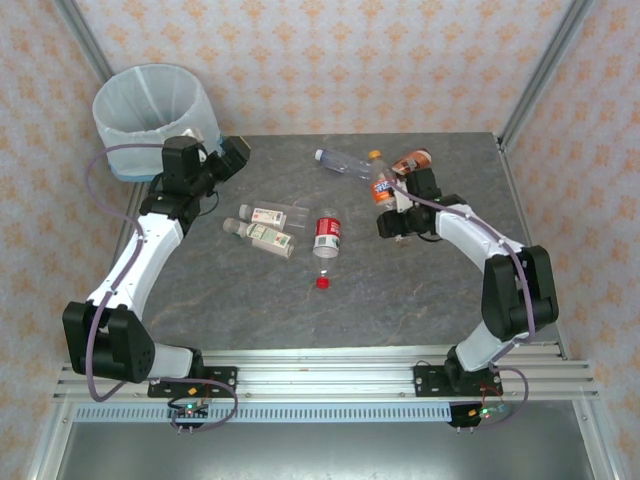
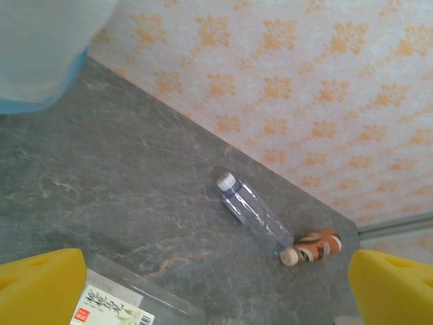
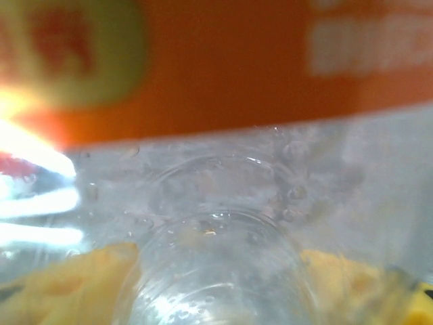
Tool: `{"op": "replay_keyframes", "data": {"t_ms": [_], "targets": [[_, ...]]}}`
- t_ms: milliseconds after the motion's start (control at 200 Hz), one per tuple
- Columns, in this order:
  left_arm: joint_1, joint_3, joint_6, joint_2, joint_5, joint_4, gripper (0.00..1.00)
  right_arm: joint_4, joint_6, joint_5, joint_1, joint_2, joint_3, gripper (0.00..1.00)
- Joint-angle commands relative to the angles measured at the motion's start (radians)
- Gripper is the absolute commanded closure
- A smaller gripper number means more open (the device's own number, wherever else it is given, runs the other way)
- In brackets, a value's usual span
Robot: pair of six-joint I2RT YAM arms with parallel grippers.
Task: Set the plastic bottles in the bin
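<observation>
Next, my left gripper moves away from the bin (image 1: pixel 150 112), toward my right gripper, and closes on the orange-labelled bottle's capped neck (image 1: pixel 376 163), since it sticks out free of the fingers.
The bin (image 1: pixel 150 112), lined with a white bag and banded in blue, stands at the far left corner; its wall (image 2: pixel 37 54) fills the upper left of the left wrist view. My left gripper (image 1: pixel 228 160) hangs open beside it, its yellow fingers (image 2: pixel 40 288) wide apart with nothing between them. My right gripper (image 1: pixel 393 208) is shut on an orange-labelled bottle (image 1: pixel 382 186), whose clear body (image 3: pixel 216 223) sits between the yellow pads (image 3: pixel 81 284). A clear blue-banded bottle (image 1: pixel 343 162) (image 2: pixel 254 213) and a brown bottle (image 1: pixel 412 160) (image 2: pixel 314 247) lie at the back.
Two white-green labelled bottles (image 1: pixel 262 215) (image 1: pixel 268 237) lie left of centre, one showing its label (image 2: pixel 115 308) under my left gripper. A red-labelled bottle (image 1: pixel 327 233) lies mid-table, with its red cap (image 1: pixel 322 282) on and pointing to the front. Metal frame posts stand at the back corners.
</observation>
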State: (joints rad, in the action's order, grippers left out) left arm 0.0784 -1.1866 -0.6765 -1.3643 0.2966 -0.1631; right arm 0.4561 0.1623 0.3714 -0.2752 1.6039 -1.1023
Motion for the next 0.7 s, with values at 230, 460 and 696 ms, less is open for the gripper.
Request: {"op": "replay_keyframes", "data": {"t_ms": [230, 460, 696], "targets": [[0.116, -0.093, 0.099, -0.092, 0.128, -0.018, 0.0, -0.287, -0.254, 0.201, -0.114, -0.036, 0.029, 1.0], [0.226, -0.195, 0.137, -0.214, 0.15, -0.053, 0.0, -0.318, -0.235, 0.211, -0.191, 0.015, -0.001, 1.0], [0.284, -0.25, 0.116, -0.298, 0.225, -0.002, 0.03, -0.351, -0.178, 0.254, -0.24, 0.016, -0.002, 0.98]]}}
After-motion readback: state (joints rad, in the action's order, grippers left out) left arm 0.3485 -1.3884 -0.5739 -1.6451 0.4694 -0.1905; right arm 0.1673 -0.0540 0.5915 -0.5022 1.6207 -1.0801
